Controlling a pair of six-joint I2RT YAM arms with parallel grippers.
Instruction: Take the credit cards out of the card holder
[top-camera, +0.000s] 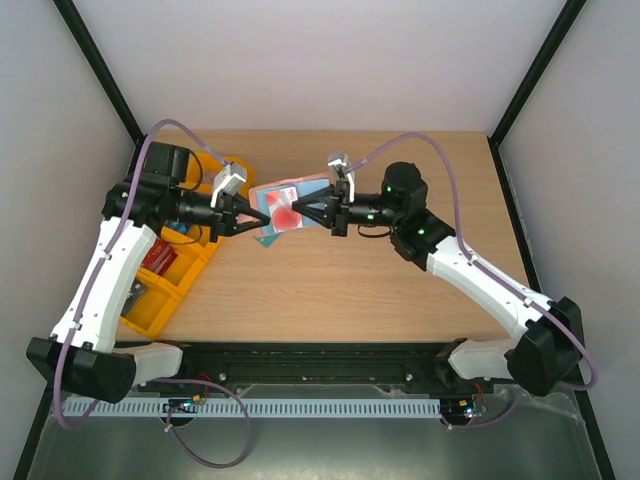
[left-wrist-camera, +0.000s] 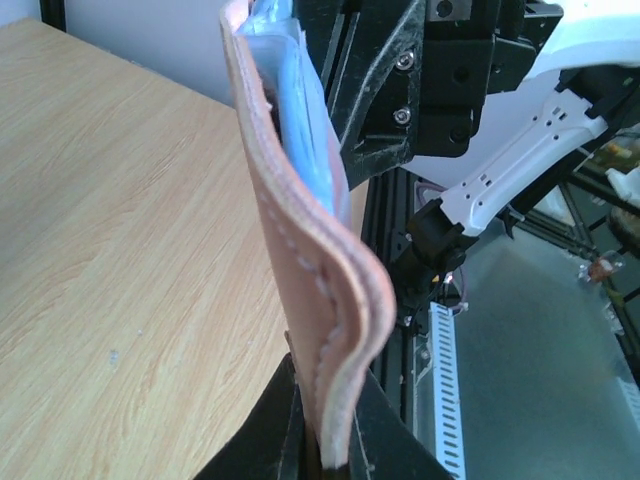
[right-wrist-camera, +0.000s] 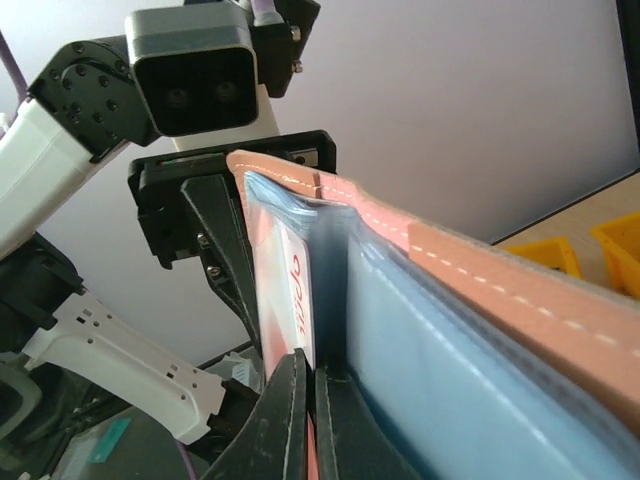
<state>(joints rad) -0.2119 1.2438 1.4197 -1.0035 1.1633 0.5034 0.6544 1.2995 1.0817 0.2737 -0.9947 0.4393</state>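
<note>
Next I will move my left gripper back and down to release the card holder (top-camera: 300, 190) on the bare near tabletop, since that spot lies below and back from it.
The card holder (top-camera: 300, 190), reddish-brown outside and grey-blue inside, hangs open above the table between both grippers. My left gripper (top-camera: 262, 217) is shut on its leather edge (left-wrist-camera: 310, 330), which stands upright between the black fingers (left-wrist-camera: 325, 455). From the other side, my right gripper (top-camera: 300, 215) is shut on the edge of a pale credit card (right-wrist-camera: 295, 290) with a red round mark (top-camera: 285, 217). That card sits in the grey-blue pocket (right-wrist-camera: 470, 390), beside the right gripper (right-wrist-camera: 312, 400). A teal corner (top-camera: 266, 238) shows below the holder; whether it is a card I cannot tell.
Orange plastic bins (top-camera: 160, 300) with small items stand at the table's left edge, under the left arm; two show at the right of the right wrist view (right-wrist-camera: 560, 255). The wooden table (top-camera: 350, 290) lies below the raised holder. Black frame posts line the sides.
</note>
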